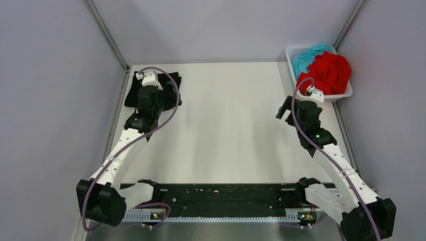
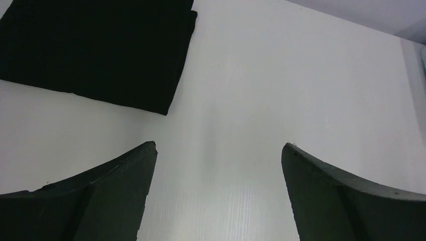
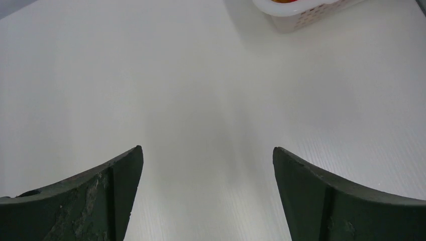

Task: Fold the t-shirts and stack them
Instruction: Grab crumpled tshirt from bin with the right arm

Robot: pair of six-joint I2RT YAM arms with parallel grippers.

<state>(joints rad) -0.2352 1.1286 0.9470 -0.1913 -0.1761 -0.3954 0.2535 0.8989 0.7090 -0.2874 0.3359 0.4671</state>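
The right gripper reaches outward over the basket's rim and onto the red t-shirt's middle [image 1: 327, 69] next. The middle lies outward of it, uncovered on top of the heap.
A folded black t-shirt [image 1: 173, 85] lies at the table's far left, partly hidden by my left arm; it also shows in the left wrist view [image 2: 95, 50] at the upper left. A crumpled red t-shirt [image 1: 329, 73] and a teal t-shirt [image 1: 306, 55] sit in a white basket [image 1: 346, 94] at the far right. My left gripper [image 1: 153, 98] is open and empty just right of the black shirt [image 2: 218, 150]. My right gripper [image 1: 289, 111] is open and empty over bare table, below the basket [image 3: 206, 153].
The basket's corner [image 3: 301, 12] shows at the top of the right wrist view. Grey walls enclose the table on three sides. A black rail [image 1: 226, 193] runs between the arm bases at the near edge.
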